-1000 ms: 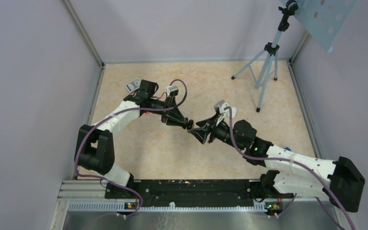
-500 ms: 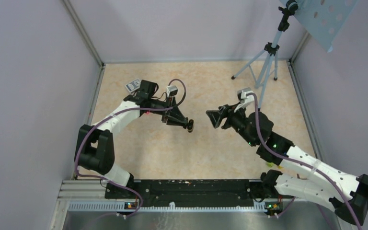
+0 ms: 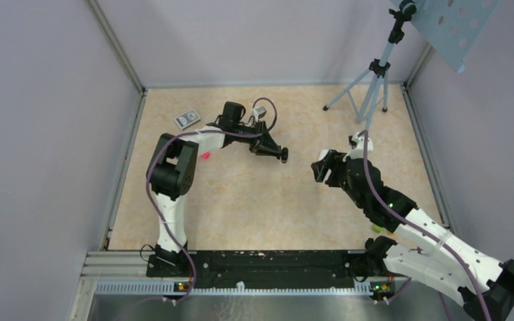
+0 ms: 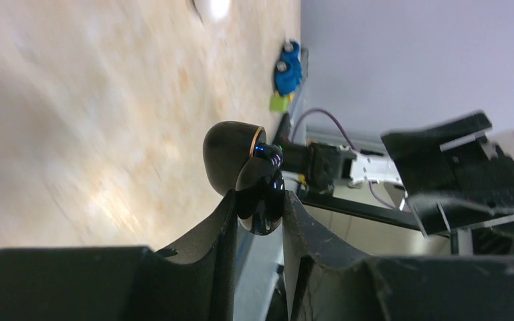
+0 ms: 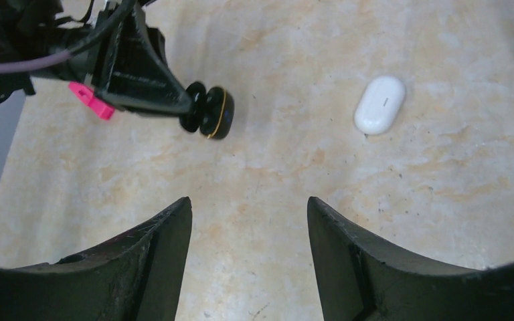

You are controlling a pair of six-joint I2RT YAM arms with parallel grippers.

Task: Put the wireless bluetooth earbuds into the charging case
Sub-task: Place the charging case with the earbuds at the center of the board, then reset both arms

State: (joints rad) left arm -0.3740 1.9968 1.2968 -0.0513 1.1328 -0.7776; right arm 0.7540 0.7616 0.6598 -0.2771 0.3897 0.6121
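Observation:
The left gripper lowers the glossy black charging case slightly outward and toward the white rounded object next, onto the bare board [image 3: 298,151] [image 4: 186,79] beside that object.
My left gripper [image 3: 280,154] [image 4: 260,200] is shut on a glossy black rounded piece with a gold ring [image 4: 244,160] and holds it above the floor. The piece also shows in the right wrist view [image 5: 209,119], at the left fingertips. The white oval object lies on the beige floor, apart from both grippers. It is a white blur at the top of the left wrist view [image 4: 211,8] and sits by my right gripper in the top view [image 3: 322,155]. My right gripper [image 3: 318,170] [image 5: 247,200] is open and empty. No white earbuds show.
A tripod [image 3: 371,93] stands at the back right. A small grey card [image 3: 186,119] lies at the back left. A pink object [image 5: 90,99] lies on the floor by the left arm. A blue object [image 4: 286,67] sits near the right arm's base. Walls close in on three sides.
The two grippers were tip to tip a second ago. My right gripper has drawn back to the right and opened. My left gripper has swung back and to the right, still holding the black piece.

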